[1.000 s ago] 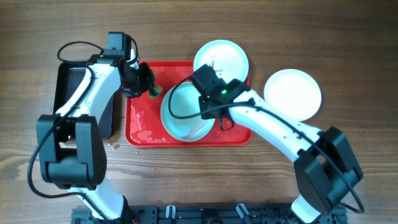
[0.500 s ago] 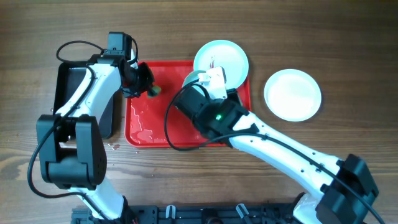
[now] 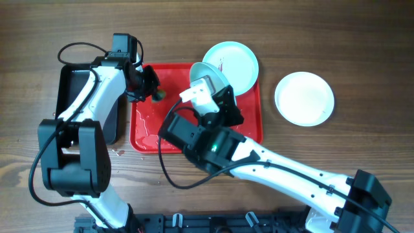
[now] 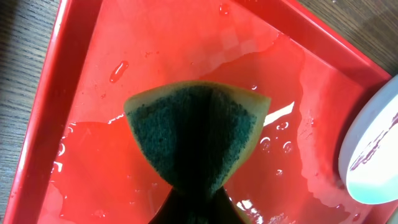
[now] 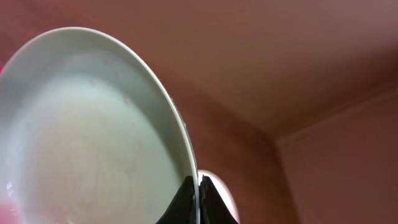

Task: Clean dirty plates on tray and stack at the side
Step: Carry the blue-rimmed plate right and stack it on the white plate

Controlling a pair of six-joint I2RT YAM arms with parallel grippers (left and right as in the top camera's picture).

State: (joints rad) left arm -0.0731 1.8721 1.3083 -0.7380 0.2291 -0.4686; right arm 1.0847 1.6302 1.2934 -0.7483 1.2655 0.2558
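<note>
The plate lies below the right gripper, to its right in the overhead view, so the robot will next swing that gripper past the tray and down onto the white plate (image 3: pixel 304 97) (image 5: pixel 217 183) to release.
The red tray (image 3: pixel 145 129) lies mid-table, wet. My right gripper (image 3: pixel 221 92) is shut on the rim of a pale mint plate (image 3: pixel 208 74) and holds it tipped on edge high above the tray. The right wrist view shows my jaws (image 5: pixel 198 190) pinching that plate (image 5: pixel 93 137). A second mint plate (image 3: pixel 234 59) with dark red streaks rests on the tray's back right corner and shows in the left wrist view (image 4: pixel 373 155). A white plate (image 3: pixel 304 97) lies on the table to the right. My left gripper (image 3: pixel 154 94) is shut on a green-and-yellow sponge (image 4: pixel 199 130) over the tray's back left (image 4: pixel 93 62).
A smaller black tray (image 3: pixel 68 97) sits left of the red tray, under the left arm. Puddles of water (image 3: pixel 150 126) lie on the red tray's floor. My raised right arm (image 3: pixel 272 168) covers the tray's front right part.
My right arm has lifted the mint plate off the tray, tipped it on edge and risen toward the overhead camera. The left arm and sponge have barely moved.
</note>
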